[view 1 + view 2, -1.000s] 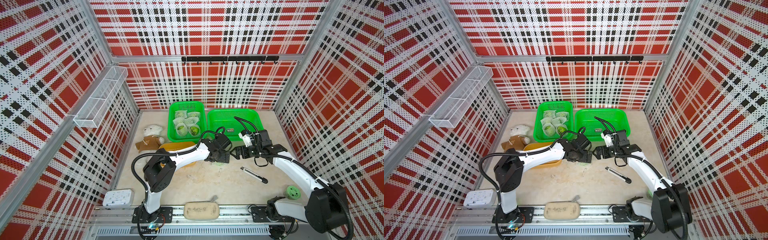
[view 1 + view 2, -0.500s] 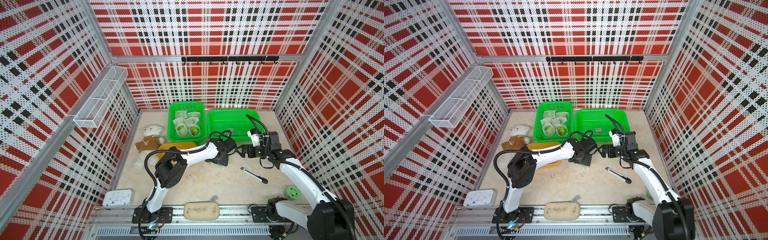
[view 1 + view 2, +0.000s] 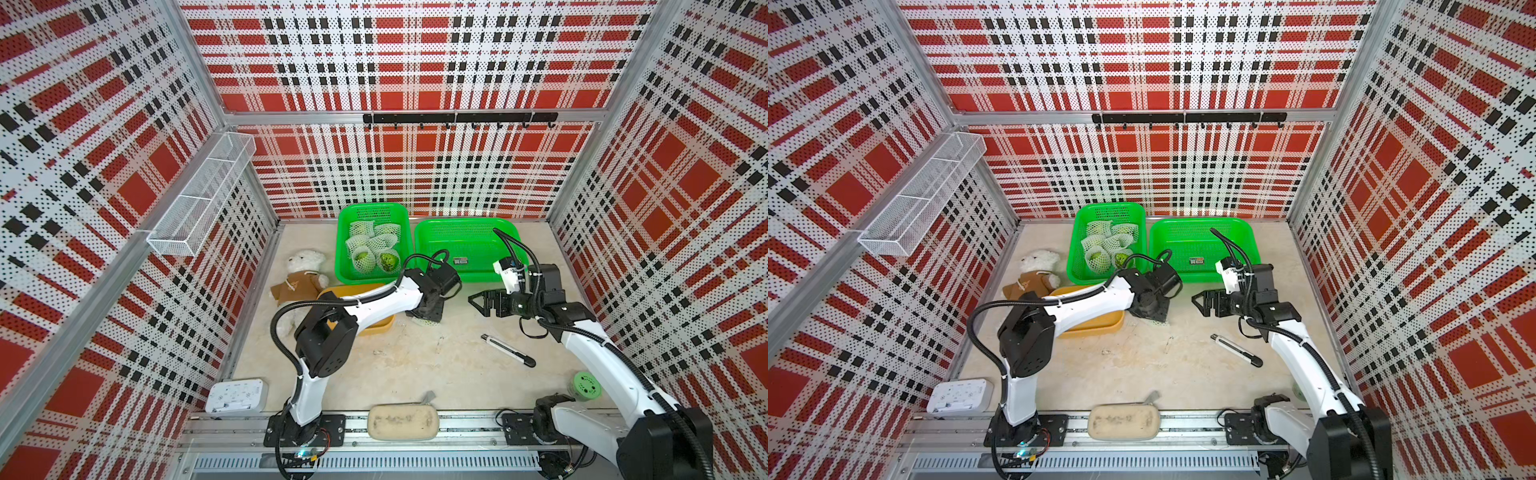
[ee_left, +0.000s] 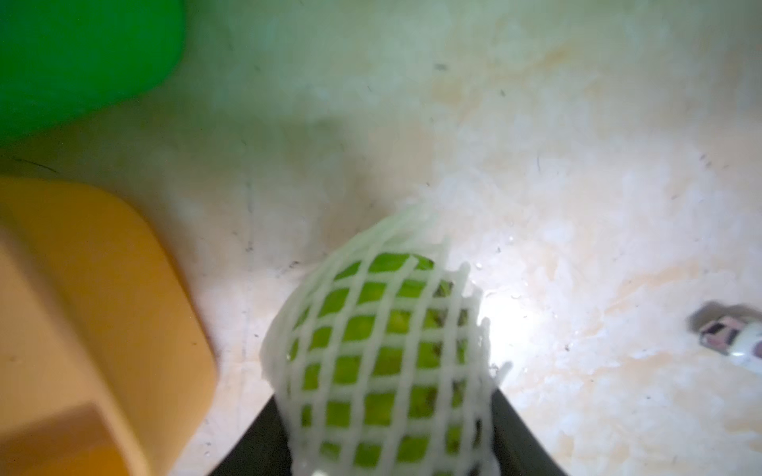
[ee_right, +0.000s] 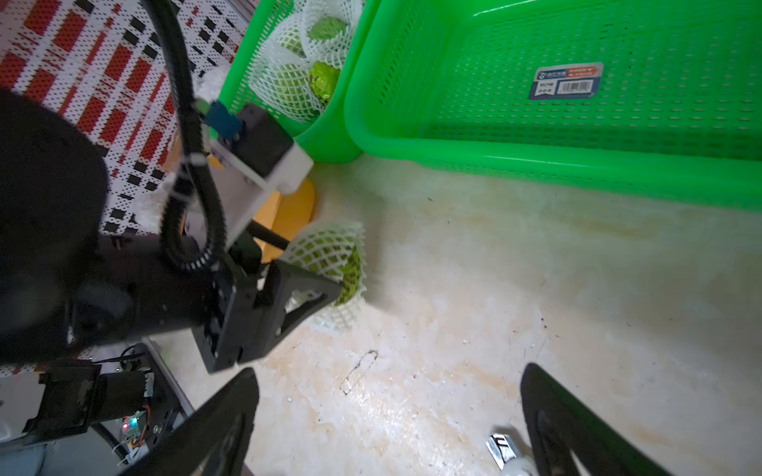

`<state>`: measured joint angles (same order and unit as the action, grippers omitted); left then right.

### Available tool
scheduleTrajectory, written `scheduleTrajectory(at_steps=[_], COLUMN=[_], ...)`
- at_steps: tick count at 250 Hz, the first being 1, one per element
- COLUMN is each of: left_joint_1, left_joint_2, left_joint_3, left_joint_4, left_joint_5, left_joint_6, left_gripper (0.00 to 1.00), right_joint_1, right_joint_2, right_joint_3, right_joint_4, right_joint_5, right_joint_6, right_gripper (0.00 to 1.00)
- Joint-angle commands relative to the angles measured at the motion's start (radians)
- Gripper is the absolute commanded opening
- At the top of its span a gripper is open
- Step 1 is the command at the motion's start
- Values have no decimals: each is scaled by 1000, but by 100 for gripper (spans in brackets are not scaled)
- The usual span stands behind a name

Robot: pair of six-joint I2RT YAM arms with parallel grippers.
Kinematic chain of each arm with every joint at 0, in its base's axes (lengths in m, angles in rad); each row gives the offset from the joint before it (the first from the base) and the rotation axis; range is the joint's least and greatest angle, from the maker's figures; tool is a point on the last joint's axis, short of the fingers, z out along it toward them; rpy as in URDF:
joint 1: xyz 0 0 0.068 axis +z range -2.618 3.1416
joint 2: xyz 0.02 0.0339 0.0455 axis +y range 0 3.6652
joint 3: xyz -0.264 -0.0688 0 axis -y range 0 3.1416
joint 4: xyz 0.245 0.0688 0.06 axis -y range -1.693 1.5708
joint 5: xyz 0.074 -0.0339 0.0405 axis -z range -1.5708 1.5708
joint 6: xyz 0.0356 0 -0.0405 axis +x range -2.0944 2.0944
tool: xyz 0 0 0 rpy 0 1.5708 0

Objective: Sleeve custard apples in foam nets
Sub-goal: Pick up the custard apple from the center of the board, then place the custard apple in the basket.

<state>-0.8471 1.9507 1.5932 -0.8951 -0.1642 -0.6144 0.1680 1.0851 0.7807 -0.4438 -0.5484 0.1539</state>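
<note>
I should move my left gripper up and outward, over the filled green basket's near end (image 3: pixel 375 269), to let go of the fruit there, because the other netted custard apples are there.
Held just above the table is a custard apple (image 4: pixel 383 350) inside a white foam net (image 4: pixel 412 230); it also shows in the right wrist view (image 5: pixel 330 251) and in a top view (image 3: pixel 422 321). My left gripper (image 4: pixel 385 453) reaches down over it, its black fingers (image 4: pixel 255 445) pressed against the net on both sides. My right gripper (image 3: pixel 478 302) hovers a short way to the right of it, open and empty (image 5: pixel 389 373). Several more netted custard apples (image 3: pixel 361 257) lie in the left green basket (image 3: pixel 345 232).
An empty green basket (image 3: pixel 465 241) stands at the back right. A yellow tray (image 3: pixel 374 328) and a plush bear (image 3: pixel 305 266) sit left of the fruit. A pen-like tool (image 3: pixel 507 350), a pale green round container (image 3: pixel 586 386), a white device (image 3: pixel 237 397) and a beige pouch (image 3: pixel 403 422) lie nearer the front.
My left gripper's jaws have carried the netted fruit a little to the left and back. The right gripper has drawn back a little from it and stays open.
</note>
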Motion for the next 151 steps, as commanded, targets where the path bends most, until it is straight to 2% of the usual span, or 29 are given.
scheduleTrajectory(at_steps=[1,36,80,122,151], left_joint_1=[87,220,376,446,451], left_joint_2=[-133,-194,-142,-18,56], left_joint_3=[11,40,108,189,277], left_joint_4=[16,18,-2,-11,-8], left_joint_5=[5,28,63,90,106], left_joint_6=[76,147,234,327,395], left_gripper=[47,48,49,49,48], right_joint_1=[-1,1,1,2,4], right_joint_2=[-25,-23,1,21,35], right_joint_3=[5,18,50,71,84], right_joint_4=[63,78,79,77,77], right_joint_5=[-60,-88,-110,-113,-108], right_joint_6=[-4,2,5,10,9], right_gripper=[100,100,100,100,100])
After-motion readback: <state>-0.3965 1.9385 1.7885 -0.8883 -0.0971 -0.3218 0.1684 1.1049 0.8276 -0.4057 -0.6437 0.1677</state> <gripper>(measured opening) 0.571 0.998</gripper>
